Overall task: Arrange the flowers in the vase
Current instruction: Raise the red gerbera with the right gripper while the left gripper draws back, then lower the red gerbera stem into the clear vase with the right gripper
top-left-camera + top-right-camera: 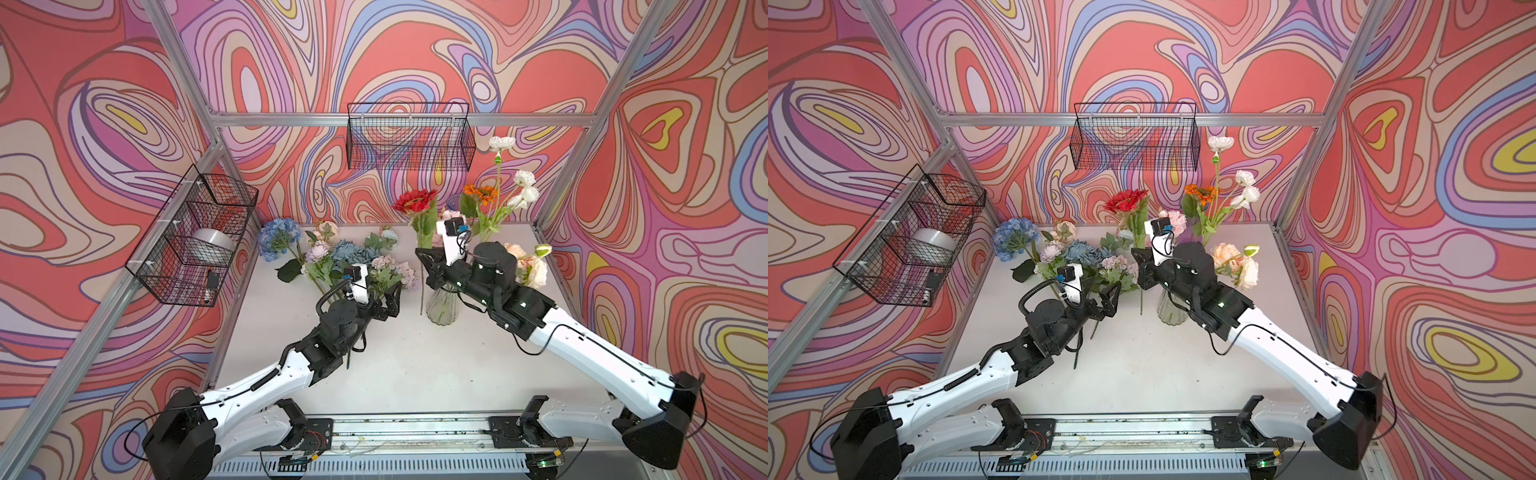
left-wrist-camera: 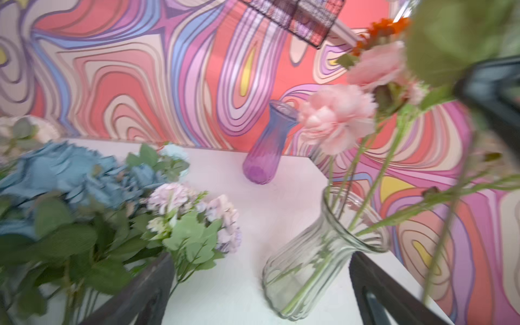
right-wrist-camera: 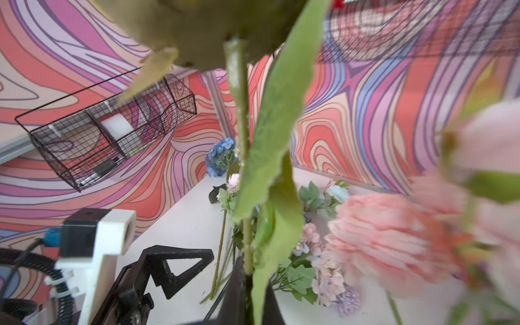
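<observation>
The robot's right gripper should carry the green stem (image 3: 237, 98) over the opening of the glass vase, then lower it and release it inside, since the lower end of the stem still hangs beside the vase.
A clear ribbed glass vase (image 1: 441, 305) (image 1: 1172, 311) (image 2: 318, 253) stands right of the table's middle, holding orange, white, peach and pink flowers (image 1: 505, 195) (image 2: 334, 118). My right gripper (image 1: 422, 254) (image 1: 1139, 254) (image 3: 249, 270) is shut on the green stem (image 3: 237, 98) of a red flower (image 1: 415, 201) (image 1: 1125, 199), upright just left of the vase. My left gripper (image 1: 388, 301) (image 1: 1111, 295) (image 2: 260, 292) is open and empty, between the vase and a pile of blue, lilac and pink flowers (image 1: 345, 257) (image 2: 70, 180) lying on the table.
A purple vase (image 1: 455, 203) (image 2: 267, 149) stands against the back wall. One wire basket (image 1: 409, 137) hangs on the back wall. Another wire basket (image 1: 195, 237), on the left wall, holds a tape roll (image 1: 214, 245). Metal frame posts edge the white table (image 1: 415, 374).
</observation>
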`<act>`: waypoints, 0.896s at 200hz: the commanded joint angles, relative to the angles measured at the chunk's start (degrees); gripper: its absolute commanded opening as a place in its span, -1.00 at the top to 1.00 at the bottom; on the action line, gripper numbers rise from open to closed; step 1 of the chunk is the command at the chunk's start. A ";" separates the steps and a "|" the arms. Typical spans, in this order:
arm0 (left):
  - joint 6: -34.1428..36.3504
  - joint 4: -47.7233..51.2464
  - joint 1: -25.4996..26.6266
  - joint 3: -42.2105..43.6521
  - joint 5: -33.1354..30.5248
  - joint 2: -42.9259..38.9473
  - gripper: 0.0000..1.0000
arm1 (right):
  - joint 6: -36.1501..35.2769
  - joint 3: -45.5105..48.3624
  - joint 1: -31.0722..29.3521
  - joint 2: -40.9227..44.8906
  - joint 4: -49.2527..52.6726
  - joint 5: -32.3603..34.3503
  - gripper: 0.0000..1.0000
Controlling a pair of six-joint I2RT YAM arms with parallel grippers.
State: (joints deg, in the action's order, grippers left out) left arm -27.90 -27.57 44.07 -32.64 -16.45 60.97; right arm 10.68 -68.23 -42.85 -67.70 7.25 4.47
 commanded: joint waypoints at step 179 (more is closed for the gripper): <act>-11.31 1.88 -5.32 -0.60 8.89 8.00 -1.00 | -14.13 19.28 -0.21 2.56 -26.52 30.25 1.00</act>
State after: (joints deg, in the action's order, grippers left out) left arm -38.24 -24.67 38.94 -31.53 -8.51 68.18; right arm -7.92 -53.01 -42.85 -66.11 -17.32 33.19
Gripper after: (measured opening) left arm 0.998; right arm 0.055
